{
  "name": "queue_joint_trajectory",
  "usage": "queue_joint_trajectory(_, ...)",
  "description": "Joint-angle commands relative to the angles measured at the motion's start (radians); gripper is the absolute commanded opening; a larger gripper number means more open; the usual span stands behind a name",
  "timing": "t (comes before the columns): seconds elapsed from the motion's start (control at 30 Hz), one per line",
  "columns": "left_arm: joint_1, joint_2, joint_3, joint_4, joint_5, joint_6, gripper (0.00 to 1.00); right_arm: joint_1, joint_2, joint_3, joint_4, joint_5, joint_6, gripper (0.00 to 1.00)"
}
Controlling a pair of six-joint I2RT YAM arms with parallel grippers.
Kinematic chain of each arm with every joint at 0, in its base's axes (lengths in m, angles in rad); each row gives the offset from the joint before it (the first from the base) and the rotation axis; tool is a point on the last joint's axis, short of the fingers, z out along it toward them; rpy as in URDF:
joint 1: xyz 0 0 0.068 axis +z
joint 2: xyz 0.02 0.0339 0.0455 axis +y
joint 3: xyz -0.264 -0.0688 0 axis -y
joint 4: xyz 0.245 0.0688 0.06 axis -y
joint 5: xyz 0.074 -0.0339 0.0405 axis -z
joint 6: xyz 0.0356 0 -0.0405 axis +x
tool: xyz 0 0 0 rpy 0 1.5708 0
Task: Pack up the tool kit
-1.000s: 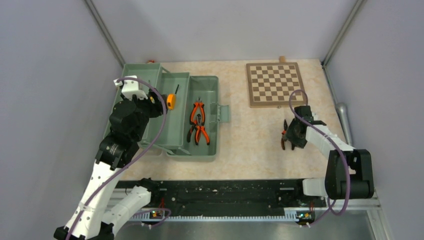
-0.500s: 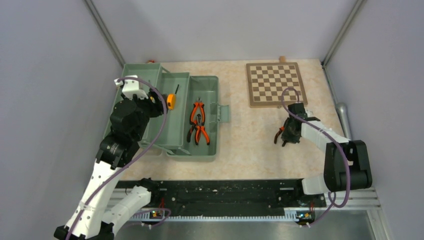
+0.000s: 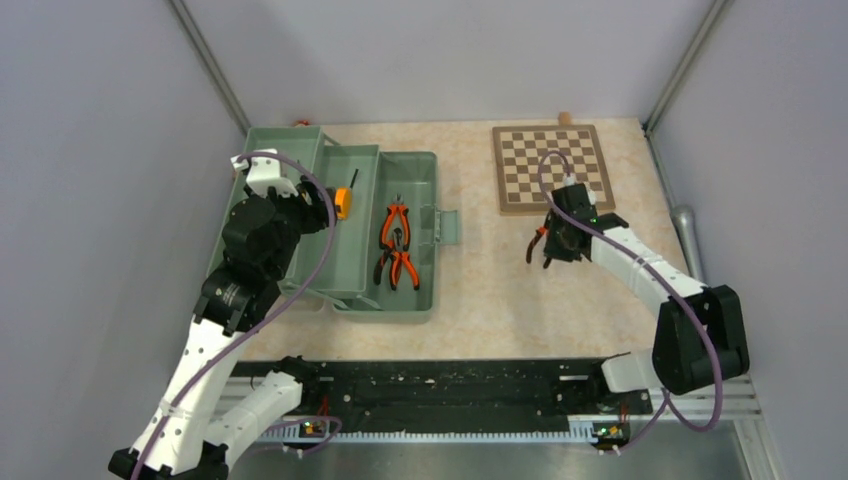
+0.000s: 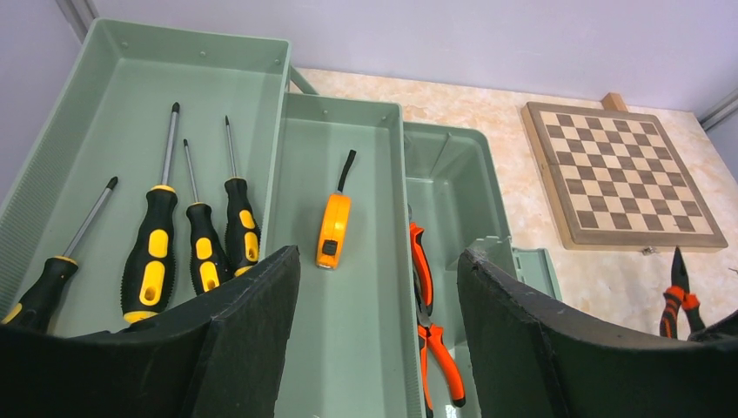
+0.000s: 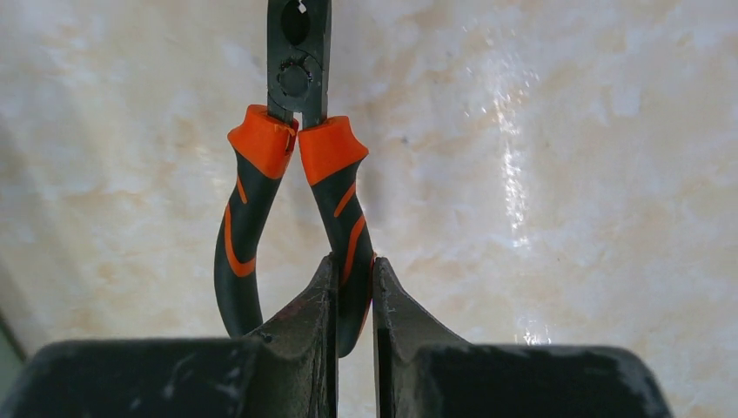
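Observation:
This pair of pliers goes left in the top view with my right gripper next, for release over other orange-handled pliers [image 3: 394, 223] already in the toolbox section.
The pale-green toolbox [image 3: 420, 170] lies open at the left; the left wrist view shows its trays [image 4: 348, 331]. Several yellow-black screwdrivers [image 4: 157, 252] lie in the left tray. The orange tape measure [image 3: 343, 202] lies in the middle tray [image 4: 334, 231]. Two orange-handled pliers [image 3: 397, 245] lie in the right compartment [image 4: 421, 270]. My left gripper [image 3: 312, 208] hovers open and empty over the trays [image 4: 379, 296]. My right gripper [image 3: 548, 245] is shut [image 5: 352, 261] on one handle of another orange-black pliers [image 5: 296, 148], held above the table in front of the chessboard.
The wooden chessboard [image 3: 550, 168] lies at the back right, just behind the right gripper; it also shows in the left wrist view [image 4: 627, 174]. A small wooden piece [image 3: 565, 118] sits at the back edge. A grey pipe [image 3: 684, 230] runs along the right wall.
My right arm has carried the pliers left and farther from the base, toward the toolbox. The left arm and the tools in the box have not moved.

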Motion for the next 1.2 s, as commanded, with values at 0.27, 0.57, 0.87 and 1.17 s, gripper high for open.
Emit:
queue_joint_trajectory(0.27,-0.003,-0.009,0.025,0.056,0.000,0.005,0.71,0.311,0.036,0.482,-0.044,0.050,0.000,0.00)
queue_joint_trajectory(0.57,-0.003,-0.019,0.026,0.045,-0.009,0.009,0.71,0.531,0.299,0.781,-0.064,0.060,0.032,0.00)
queue_joint_trajectory(0.87,-0.002,-0.045,0.016,0.037,-0.030,0.015,0.71,0.618,0.567,0.990,-0.075,0.070,0.110,0.00)
queue_joint_trajectory(1.17,-0.004,-0.063,0.005,0.027,-0.044,0.023,0.71,0.619,0.763,1.141,-0.098,0.088,0.145,0.00)
